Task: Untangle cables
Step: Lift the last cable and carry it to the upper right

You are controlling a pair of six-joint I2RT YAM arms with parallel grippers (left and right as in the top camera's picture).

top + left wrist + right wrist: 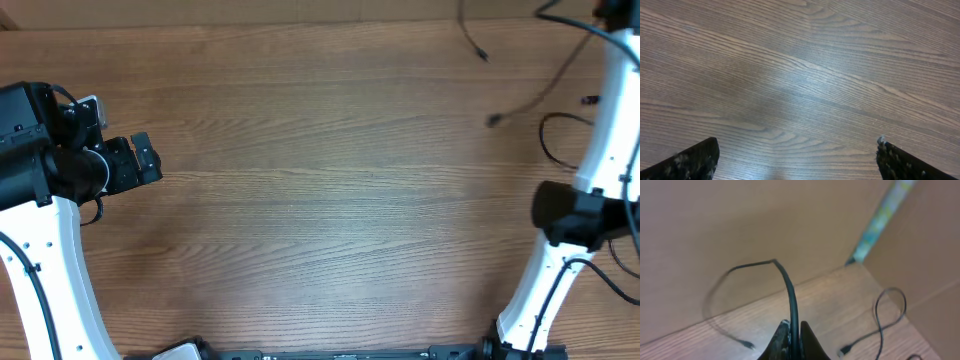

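Note:
The right gripper lowers next toward the upper right of the table [556,38] [826,299] and releases the thin black cable, since that part is where the other cables already lie.
My right gripper [795,332] is shut on a thin black cable [790,287]. The cable rises from the jaws, bends over and hangs down to a small plug [746,344] near the wooden table. A second thin cable [879,311] lies looped on the table to the right, with a silvery-tipped plug [842,351]. The overhead view shows thin cables at the far right: one with a plug [482,55] near the back edge, a blurred one [493,121], and a loop [550,140]. My left gripper [140,160] is open and empty at the far left, far from the cables.
A brown cardboard wall [740,230] stands along the table's back edge and right side. The right arm [590,180] reaches up to the back right corner, with its thicker black cables beside it. The left wrist view shows only bare wood [800,75].

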